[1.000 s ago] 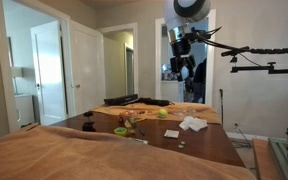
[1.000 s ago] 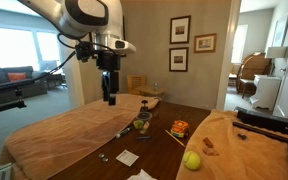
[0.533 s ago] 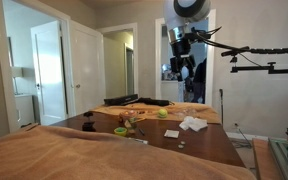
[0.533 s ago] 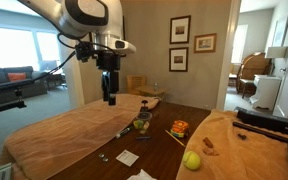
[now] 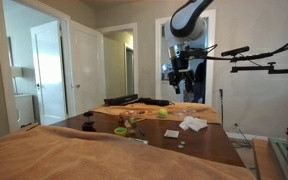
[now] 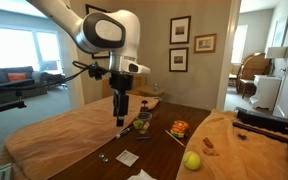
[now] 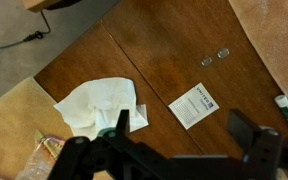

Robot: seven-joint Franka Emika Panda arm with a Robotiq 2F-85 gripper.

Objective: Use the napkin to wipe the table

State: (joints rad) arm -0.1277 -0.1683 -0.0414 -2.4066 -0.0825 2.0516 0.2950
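Observation:
The gripper moves down toward the left in the wrist view, onto the napkin's corner by the tan cloth [image 5: 201, 121] [image 7: 69, 110] next. Its open fingers hang above the card.
The crumpled white napkin [image 7: 97, 106] lies on the dark brown table [image 7: 169, 55] near its edge. It also shows in both exterior views [image 5: 193, 124] [image 6: 142, 176]. My gripper [image 7: 184, 132] hangs above the table, open and empty, with its fingers [image 7: 122, 122] spread. It hovers over a small flat white card [image 7: 194, 105], and the napkin lies just to the left of the jaws in the wrist view. In both exterior views the gripper [image 5: 178, 80] [image 6: 122, 118] hangs well above the table top [image 6: 162, 150].
Tan cloth [image 6: 64, 130] covers one end of the table, and more cloth [image 6: 234, 140] covers the other. An orange item [image 6: 180, 128] and small clutter [image 6: 142, 124] sit mid-table, and a green ball [image 6: 192, 160] rests on the tan cloth at one end. Two clear glass gems [image 7: 215, 57] lie past the card.
The arm has lowered a little toward the middle of the table. The napkin and the card have not moved.

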